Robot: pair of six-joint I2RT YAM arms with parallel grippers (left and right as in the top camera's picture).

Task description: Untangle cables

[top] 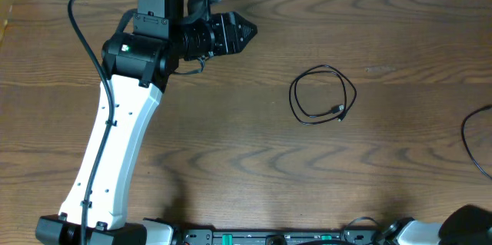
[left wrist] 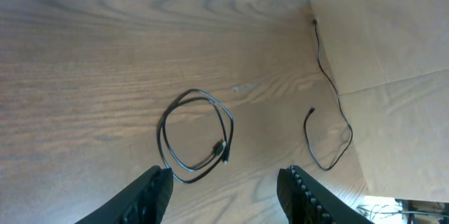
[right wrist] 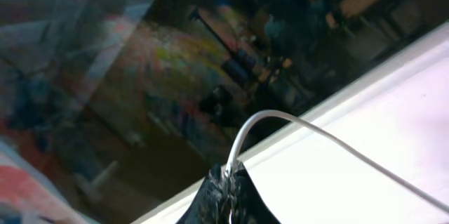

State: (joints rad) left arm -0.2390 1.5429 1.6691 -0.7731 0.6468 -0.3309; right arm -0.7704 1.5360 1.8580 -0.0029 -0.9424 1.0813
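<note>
My right gripper lowers partway toward the tabletop next and drops the white cable by the black wire from above, apart from the black loop, since the white cable is already free of that loop.
A thin black cable (top: 323, 95) lies in a loose loop on the wooden table (top: 254, 160), right of centre. In the left wrist view the same black cable (left wrist: 196, 136) lies just ahead of my left gripper (left wrist: 226, 182), which is open with nothing between its fingers. From above, the left gripper (top: 247, 30) hovers at the back of the table, pointing right, well clear of the loop. My right gripper (right wrist: 228, 178) is shut on a white cable (right wrist: 280, 122), which arcs up and away to the right. It is raised and faces away from the table, and the overhead view does not show it.
A longer black wire (left wrist: 330, 133) runs along the table's right side, by a cardboard wall (left wrist: 393, 55); it shows at the right edge as a black wire (top: 473, 141) from above. The right arm's base (top: 469, 226) sits at the front right corner.
</note>
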